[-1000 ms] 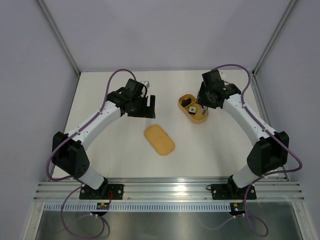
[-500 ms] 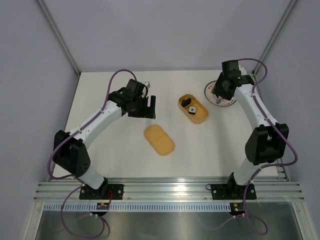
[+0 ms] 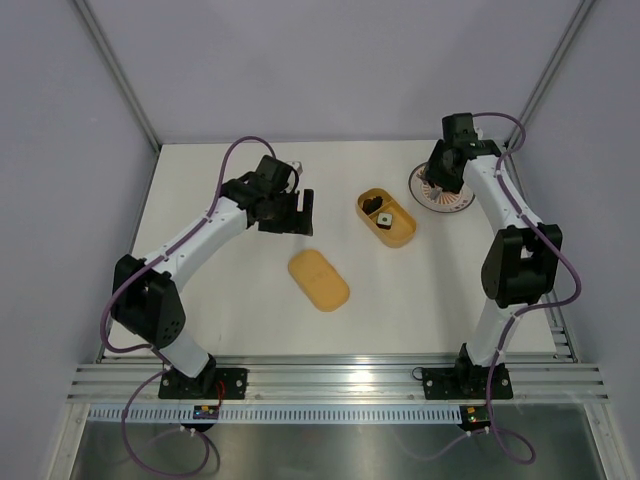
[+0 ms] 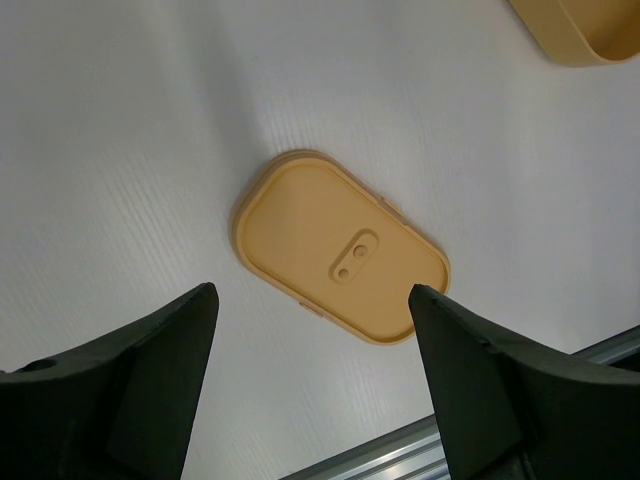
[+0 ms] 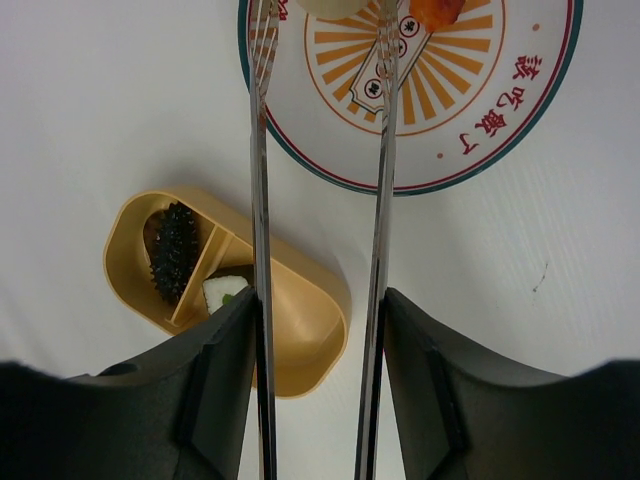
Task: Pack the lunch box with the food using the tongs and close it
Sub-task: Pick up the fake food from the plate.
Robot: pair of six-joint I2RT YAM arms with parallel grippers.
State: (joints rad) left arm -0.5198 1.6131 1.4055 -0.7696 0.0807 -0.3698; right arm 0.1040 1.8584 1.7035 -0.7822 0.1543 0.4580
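Note:
My right gripper will next move down toward the plate and squeeze the thin silver tongs around the beige piece, as it lies below, between the spread tongs' ends.
The mustard lunch box stands open at centre right, with a dark spiky piece and a white piece of food in its two compartments. Its lid lies flat on the table, apart from the box. My right gripper hangs over the patterned plate, shut on the silver tongs. The two tong arms are spread, with their tips over a beige piece and an orange piece on the plate. My left gripper hovers open and holds nothing, above and beyond the lid.
The round white plate with orange rays sits at the back right, beside the lunch box. A metal rail runs along the table's near edge. Grey walls close in the table on three sides.
My right arm has swung right from above the lunch box to above the plate, carrying the tongs, whose arms have spread a little. The left arm has barely moved.

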